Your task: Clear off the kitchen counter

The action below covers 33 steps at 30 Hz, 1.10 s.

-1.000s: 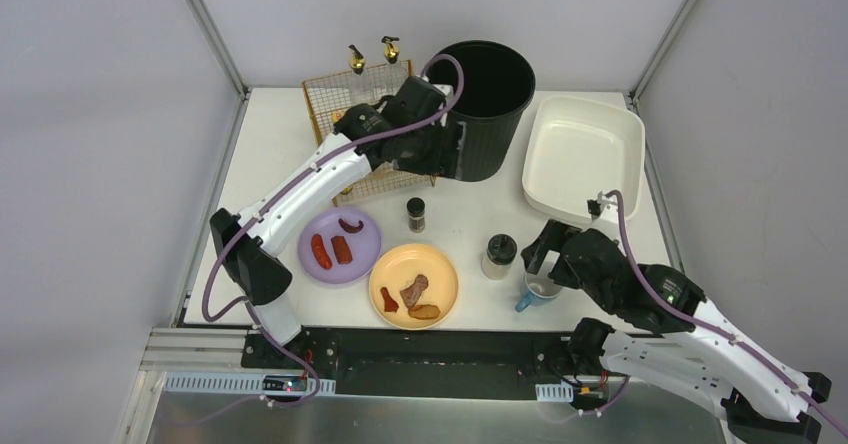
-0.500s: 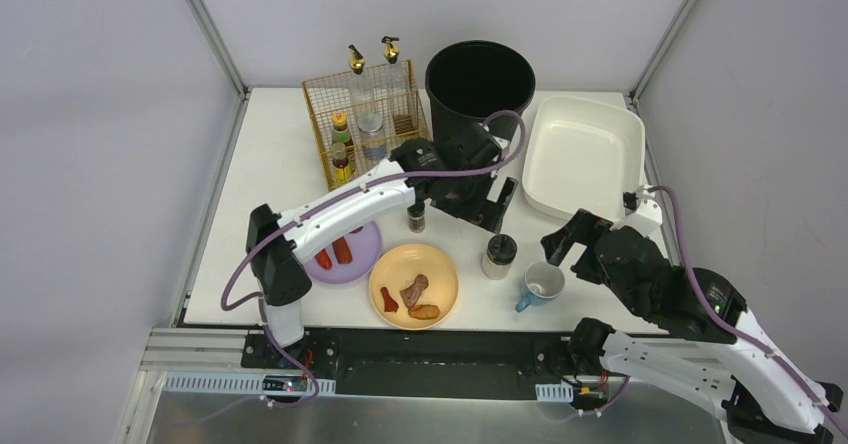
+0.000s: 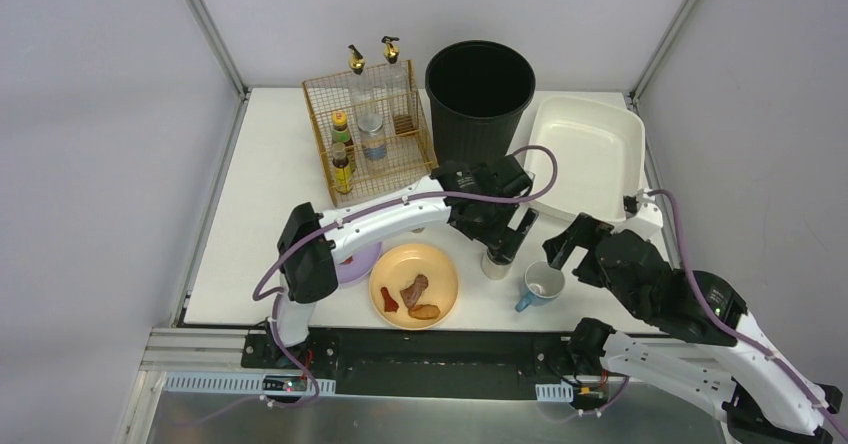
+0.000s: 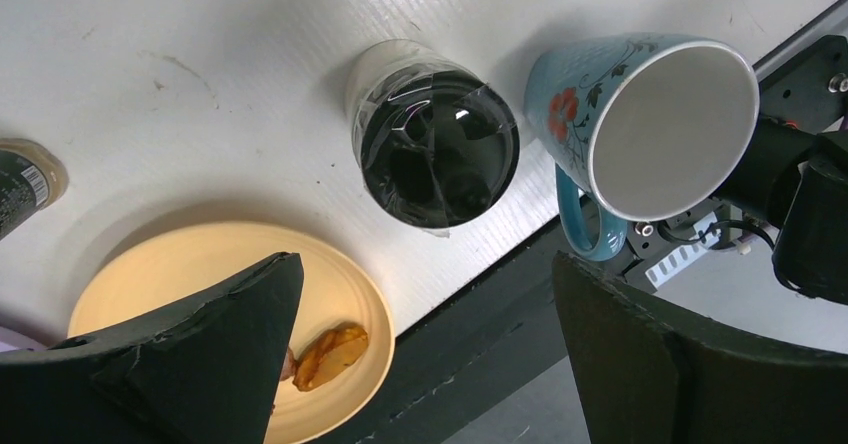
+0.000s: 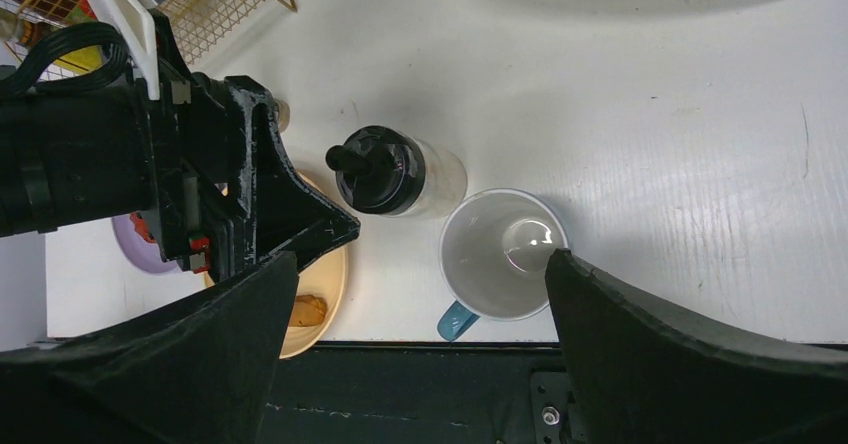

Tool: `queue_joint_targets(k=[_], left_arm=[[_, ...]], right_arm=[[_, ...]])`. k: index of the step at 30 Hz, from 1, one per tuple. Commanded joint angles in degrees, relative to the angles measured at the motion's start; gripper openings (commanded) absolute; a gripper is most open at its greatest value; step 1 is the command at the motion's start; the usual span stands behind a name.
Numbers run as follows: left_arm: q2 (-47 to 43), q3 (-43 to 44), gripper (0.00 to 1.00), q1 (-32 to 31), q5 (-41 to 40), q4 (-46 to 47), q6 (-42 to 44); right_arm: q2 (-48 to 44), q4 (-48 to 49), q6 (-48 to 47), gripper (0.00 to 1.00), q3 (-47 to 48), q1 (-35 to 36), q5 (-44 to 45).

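I will next lower the open fingers of my left gripper around the jar's black lid (image 3: 497, 256) (image 4: 438, 150) and close them, because the jar stands below and its lid is already lined up between them.
The white kitchen counter (image 3: 260, 164) holds a clear jar with a black lid (image 3: 497, 256), a blue flowered mug (image 3: 541, 283), an orange plate (image 3: 440, 264) with food pieces and a purple plate (image 3: 358, 262), mostly hidden under my left arm. My left gripper (image 3: 510, 236) is open and empty just above the jar (image 4: 435, 149), one finger on each side in its wrist view. My right gripper (image 3: 566, 248) is open and empty above the mug (image 5: 500, 254), just right of the jar (image 5: 385, 169).
A black bin (image 3: 478, 89) stands at the back, a gold wire rack (image 3: 370, 129) with bottles to its left and a white tub (image 3: 580, 149) to its right. A small spice bottle (image 4: 20, 179) stands left of the jar. The counter's black front rail (image 3: 420, 349) is close to the mug.
My left arm swung from the rack and bin forward and right, to above the black-lidded jar. My right gripper drew back right and up, uncovering the mug.
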Motion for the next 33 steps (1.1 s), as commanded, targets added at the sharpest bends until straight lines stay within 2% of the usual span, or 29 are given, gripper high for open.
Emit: queue_joint_targets(k=[1, 20, 28, 33], left_arm=[[1.7, 3.3, 0.99, -1.2, -2.4, -0.1, -0.9], [9.3, 7.9, 0.97, -2.6, -6.0, -0.2, -1.4], [11.0, 8.5, 0.85, -2.6, -7.9, -0.5, -1.0], [11.2, 9.1, 0.67, -2.6, -8.6, -0.8, -0.7]], right_arm=[[-0.3, 0.6, -0.2, 0.99, -1.0, 0.2, 0.2], [-2.2, 1.0, 0.3, 0.99, -3.2, 0.2, -0.1], [-2.4, 1.1, 0.3, 0.99, -3.8, 0.2, -0.1], [-2.9, 1.3, 0.3, 0.99, -4.2, 0.3, -0.3]])
